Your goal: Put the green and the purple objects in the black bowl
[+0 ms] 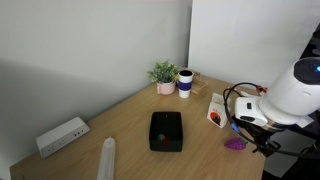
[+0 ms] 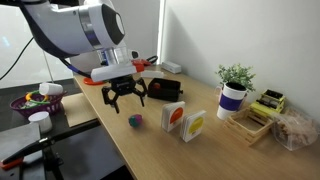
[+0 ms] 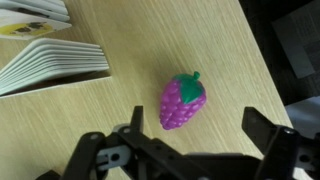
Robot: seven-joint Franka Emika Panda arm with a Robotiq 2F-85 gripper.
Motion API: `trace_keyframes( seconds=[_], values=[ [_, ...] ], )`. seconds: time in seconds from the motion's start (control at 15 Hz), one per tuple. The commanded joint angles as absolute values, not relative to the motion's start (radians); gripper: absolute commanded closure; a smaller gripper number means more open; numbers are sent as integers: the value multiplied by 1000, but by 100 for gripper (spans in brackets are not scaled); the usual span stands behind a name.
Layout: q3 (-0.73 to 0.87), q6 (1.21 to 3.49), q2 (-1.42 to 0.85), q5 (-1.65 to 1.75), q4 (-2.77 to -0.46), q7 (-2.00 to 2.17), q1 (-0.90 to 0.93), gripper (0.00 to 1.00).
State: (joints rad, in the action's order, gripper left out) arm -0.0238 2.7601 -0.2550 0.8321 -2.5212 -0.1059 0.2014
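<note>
The gripper comes down over the purple toy grape bunch [image 1: 236,144] [image 3: 181,103] next, with one finger on each side of it.
A purple toy grape bunch with a green stem [image 3: 182,102] lies on the wooden table near its edge, also seen in both exterior views [image 1: 235,143] [image 2: 136,121]. My gripper [image 3: 195,135] is open and empty. It hovers several centimetres above the grape, with its fingers open and not touching it. It also shows in both exterior views [image 1: 250,125] [image 2: 127,95]. The black box [image 1: 166,131] [image 2: 166,90] sits further in on the table. A small coloured thing seems to lie inside it, too small to identify.
Upright picture cards [image 2: 185,122] [image 1: 216,110] stand close to the grape, and their stack shows in the wrist view [image 3: 50,65]. A potted plant [image 1: 164,75], a white-and-blue cup [image 1: 185,83], a wooden rack [image 2: 255,120] and a white device [image 1: 62,135] are further off. The table edge is right beside the grape.
</note>
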Motion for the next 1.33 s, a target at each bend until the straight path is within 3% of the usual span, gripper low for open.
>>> trace_keyframes(
  seconds=[0.0,0.8,0.87,0.93,1.07,1.27],
  values=[
    [24,2881,-256,880,-2554,-62,176,0],
    [56,3074,-422,829,-2526,-90,165,0],
    [53,3077,-428,825,-2526,-92,162,3],
    [54,3081,-436,825,-2524,-92,162,26],
    [57,3078,-439,826,-2524,-88,167,30],
    [55,3063,-433,824,-2523,-83,174,53]
  ],
)
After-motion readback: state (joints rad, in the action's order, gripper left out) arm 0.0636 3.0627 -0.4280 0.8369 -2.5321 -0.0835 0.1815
